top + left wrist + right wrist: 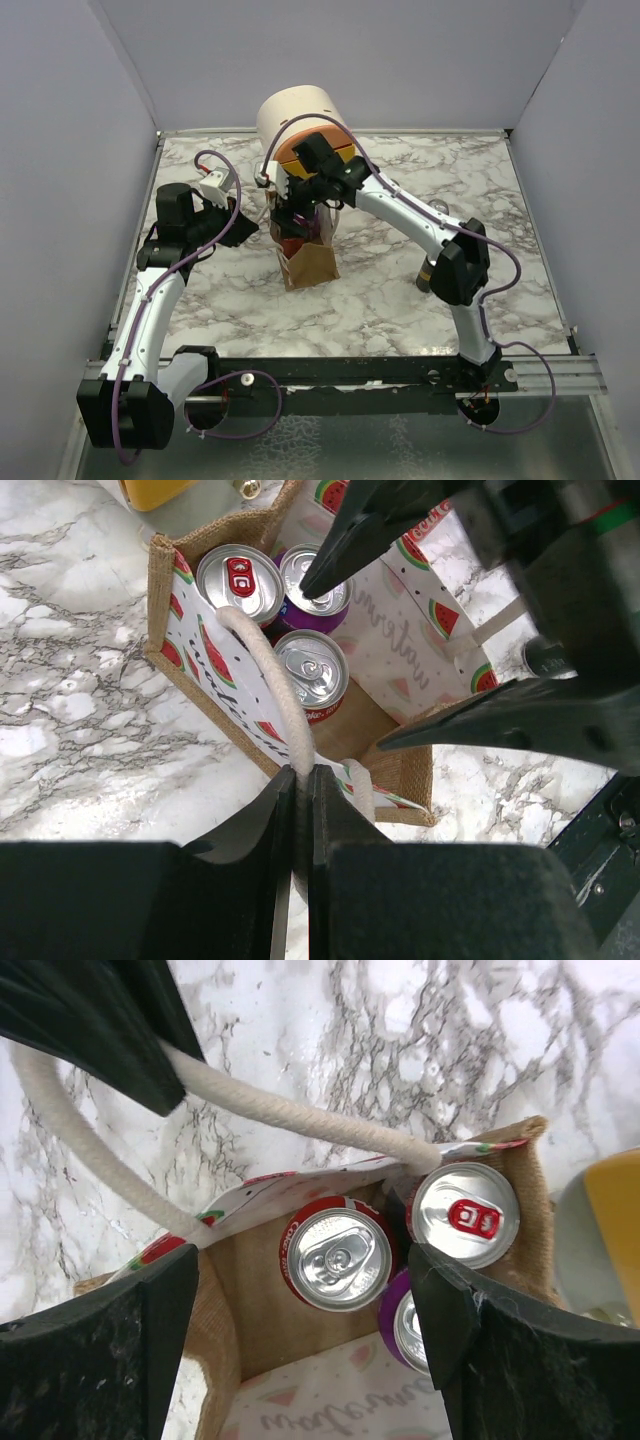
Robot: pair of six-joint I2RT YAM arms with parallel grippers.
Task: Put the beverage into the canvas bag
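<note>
Next I need to move my right gripper back and to the right in the top view, then lower to the dark can, since the cola can stands inside the bag.
The canvas bag stands upright mid-table, its watermelon-print lining showing. Three cans stand inside it. A red cola can is the beverage directly under my right gripper. That gripper is open, with its fingers wide on either side of the can at the bag's mouth. A can with a red tab and a purple can stand beside it. My left gripper is shut on the bag's cream rope handle and holds it out to the left. In the top view the right gripper covers the bag's opening.
A cream-and-orange rounded drawer box stands just behind the bag. A small dark cylinder sits by the right arm's elbow. Grey walls enclose the marble table on three sides.
</note>
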